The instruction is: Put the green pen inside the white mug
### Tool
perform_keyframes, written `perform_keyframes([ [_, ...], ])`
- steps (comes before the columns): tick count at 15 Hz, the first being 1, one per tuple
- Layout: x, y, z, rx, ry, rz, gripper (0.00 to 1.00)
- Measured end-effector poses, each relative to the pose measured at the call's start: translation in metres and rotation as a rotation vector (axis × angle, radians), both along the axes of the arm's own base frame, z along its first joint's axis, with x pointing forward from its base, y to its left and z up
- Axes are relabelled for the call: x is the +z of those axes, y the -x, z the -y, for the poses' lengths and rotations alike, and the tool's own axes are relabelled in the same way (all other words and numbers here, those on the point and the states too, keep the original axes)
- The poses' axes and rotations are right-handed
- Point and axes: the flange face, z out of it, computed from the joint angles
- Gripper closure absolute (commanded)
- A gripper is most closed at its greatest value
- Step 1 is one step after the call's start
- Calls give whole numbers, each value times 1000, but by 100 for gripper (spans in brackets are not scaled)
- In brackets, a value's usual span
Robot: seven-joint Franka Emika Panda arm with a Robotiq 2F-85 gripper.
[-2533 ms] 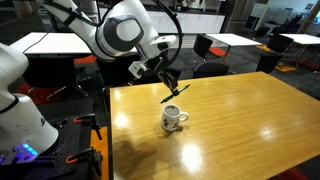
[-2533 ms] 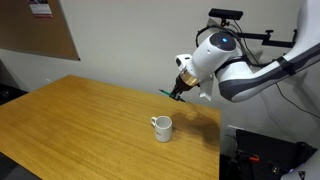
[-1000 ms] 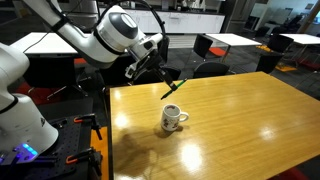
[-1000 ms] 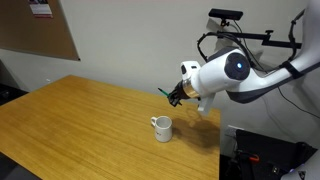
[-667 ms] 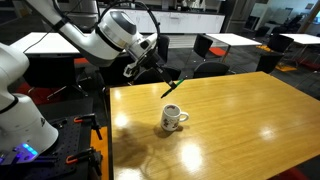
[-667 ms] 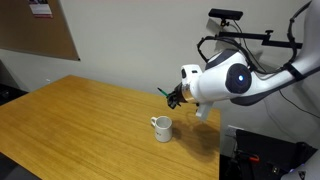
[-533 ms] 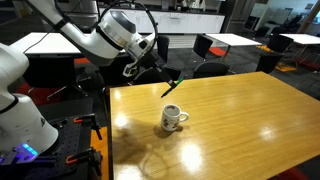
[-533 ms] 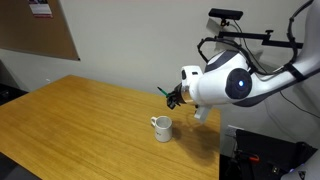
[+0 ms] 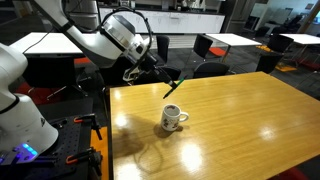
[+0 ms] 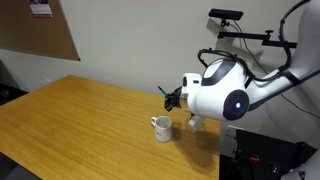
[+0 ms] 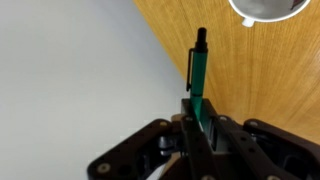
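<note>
The mug is below and outward of my fingers, so I next need to move my gripper down and outward to the white mug's open top (image 9: 171,109) (image 11: 268,6) and let go of the green pen.
My gripper (image 11: 198,120) is shut on the green pen (image 11: 198,70), which sticks out from between the fingers with its dark tip forward. In both exterior views the pen (image 9: 173,86) (image 10: 165,93) hangs tilted in the air above the table, up and to the side of the white mug (image 9: 173,118) (image 10: 161,127). The mug stands upright on the wooden table (image 9: 240,110) with its handle to one side. In the wrist view only the mug's rim (image 11: 268,10) shows at the top edge, beyond the pen's tip.
The wooden table's edge (image 11: 160,45) runs diagonally under the pen, with grey wall beside it. Other tables and chairs (image 9: 208,45) stand behind. A white robot base (image 9: 20,100) stands beside the table.
The arm has swung and turned its wrist, tilting the pen a little more upright near the mug; the pen stays gripped. The mug has not moved.
</note>
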Motion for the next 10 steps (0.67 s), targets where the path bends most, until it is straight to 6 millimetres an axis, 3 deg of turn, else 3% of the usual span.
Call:
perform_keyframes([
  [10, -30, -11, -13, -5, 53, 126, 97],
])
